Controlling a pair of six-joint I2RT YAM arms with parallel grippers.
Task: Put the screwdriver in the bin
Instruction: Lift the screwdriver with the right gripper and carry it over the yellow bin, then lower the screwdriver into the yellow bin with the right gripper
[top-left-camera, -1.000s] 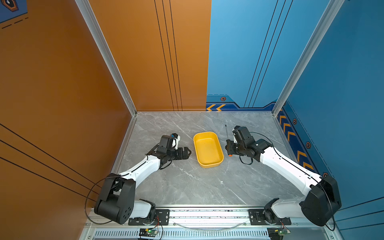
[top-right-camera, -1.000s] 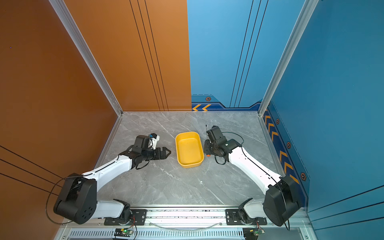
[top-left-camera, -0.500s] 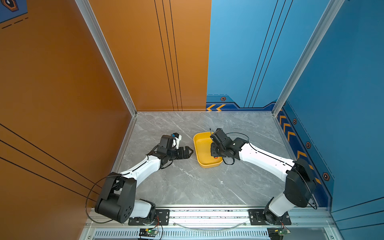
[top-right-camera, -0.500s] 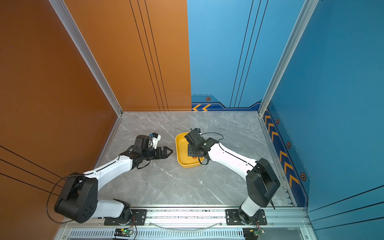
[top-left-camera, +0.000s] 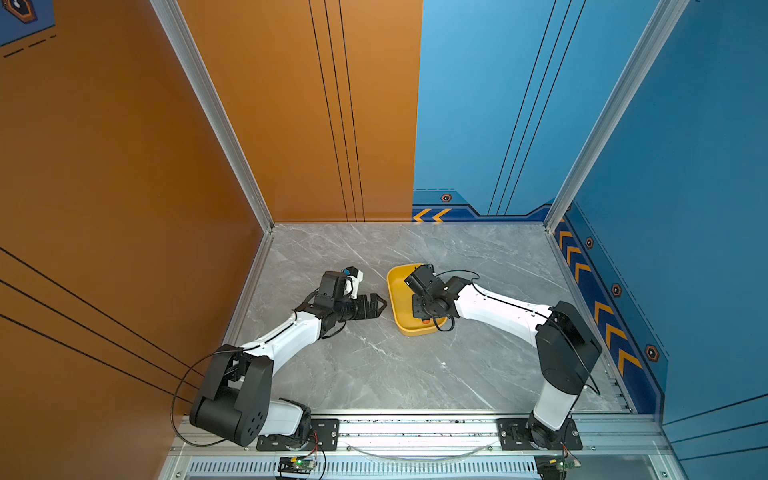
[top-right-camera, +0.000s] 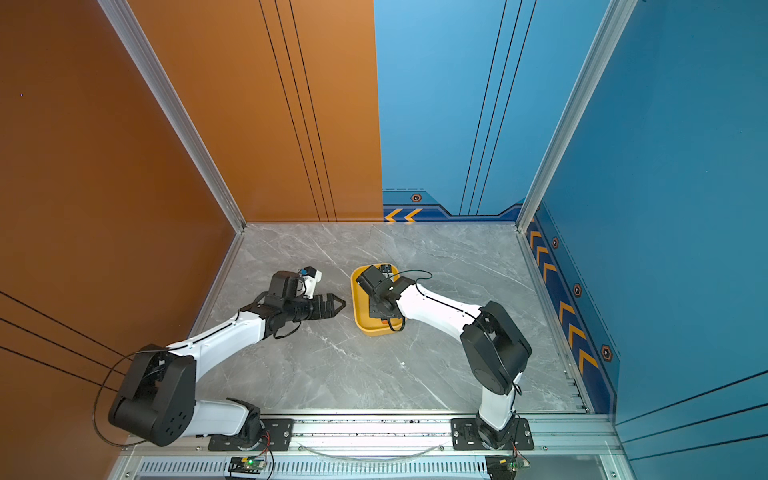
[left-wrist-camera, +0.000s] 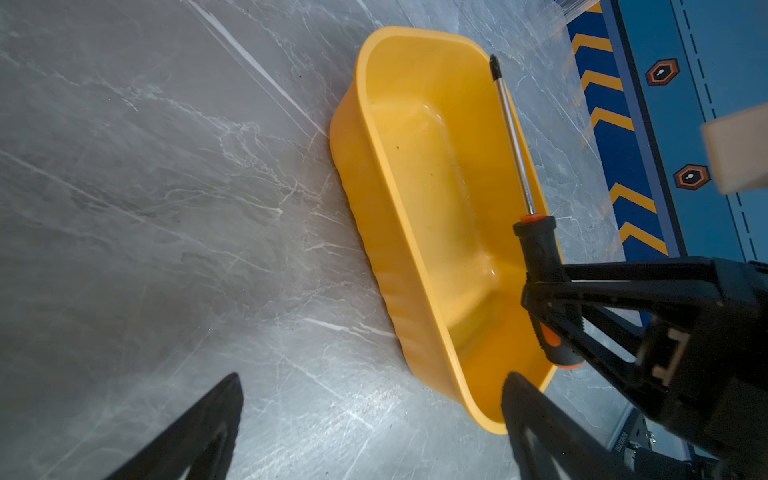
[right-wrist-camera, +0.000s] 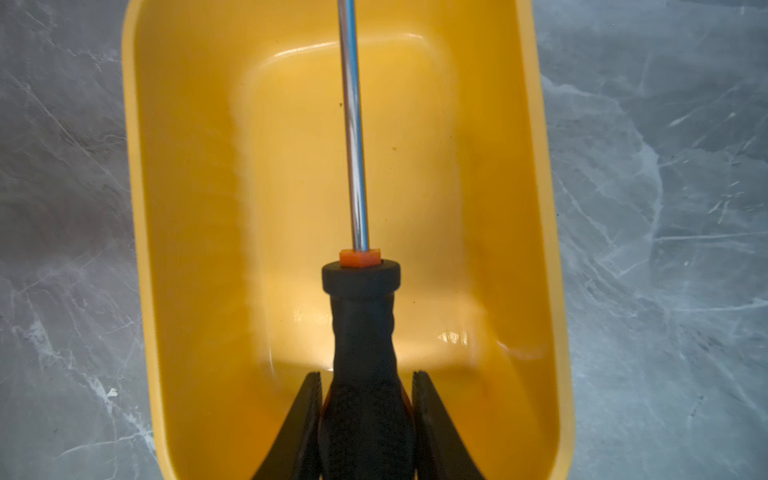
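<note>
The screwdriver (right-wrist-camera: 360, 324) is lined up along the bin's length, so I should lower my right gripper toward the bin's bottom below it and release the screwdriver's black handle.
The yellow bin (top-left-camera: 395, 300) (top-right-camera: 357, 309) lies on the grey marble table between the two arms. My right gripper (right-wrist-camera: 368, 376) (top-left-camera: 422, 305) hangs over the bin, shut on the black handle of the screwdriver (right-wrist-camera: 360, 324) (left-wrist-camera: 538, 257). The screwdriver's metal shaft (right-wrist-camera: 353, 124) runs along the bin's length above its floor (right-wrist-camera: 187, 208), with the tip towards the bin's far end. Its orange end cap (top-left-camera: 427, 321) shows over the near end. My left gripper (top-left-camera: 376, 306) (left-wrist-camera: 374, 378) hangs open well above the table to the left of the bin (left-wrist-camera: 374, 232), holding nothing.
Orange walls (top-left-camera: 124, 166) close the left and back left, blue walls (top-left-camera: 685, 208) the back right and right. An aluminium rail (top-left-camera: 415, 428) with both arm bases runs along the front edge. Bare marble (top-left-camera: 395, 374) lies in front of the bin.
My right arm has swung left from beside the bin's right wall to over the bin, carrying the screwdriver. The left arm has hardly moved.
</note>
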